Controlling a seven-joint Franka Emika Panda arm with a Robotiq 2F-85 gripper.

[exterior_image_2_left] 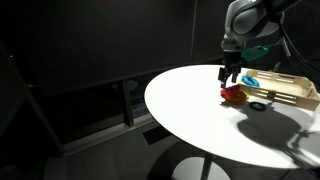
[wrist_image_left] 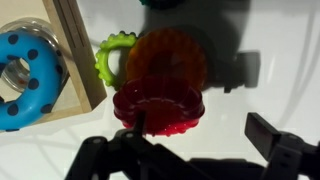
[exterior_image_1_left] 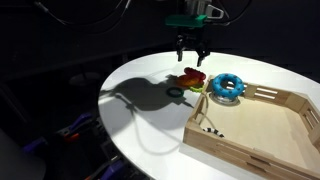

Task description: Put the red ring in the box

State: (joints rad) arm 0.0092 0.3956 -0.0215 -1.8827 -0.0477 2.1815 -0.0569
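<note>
My open gripper needs to go down next until its fingers are on both sides of the red ring's free edge (wrist_image_left: 165, 122), then close. That edge is below, clear of the orange ring (wrist_image_left: 165, 60).
The red ring (wrist_image_left: 158, 108), bumpy-rimmed, lies on the white table and partly overlaps an orange ring (wrist_image_left: 165, 60). It also shows in both exterior views (exterior_image_1_left: 192, 74) (exterior_image_2_left: 234, 96). The box (exterior_image_1_left: 250, 130) is a shallow light-wood tray next to the rings; its wall shows in the wrist view (wrist_image_left: 75, 50) and it appears in an exterior view (exterior_image_2_left: 290, 92). My gripper (wrist_image_left: 200, 135) is open and empty, just above the red ring, with one finger over the ring's near edge. It shows in both exterior views (exterior_image_1_left: 192, 55) (exterior_image_2_left: 231, 75).
A blue ring (wrist_image_left: 22, 78) sits at the box's corner (exterior_image_1_left: 226, 87). A light green ring (wrist_image_left: 112, 58) lies between the box wall and the orange ring. A small thin dark green ring (exterior_image_1_left: 176, 93) lies on the round white table (exterior_image_1_left: 150, 120).
</note>
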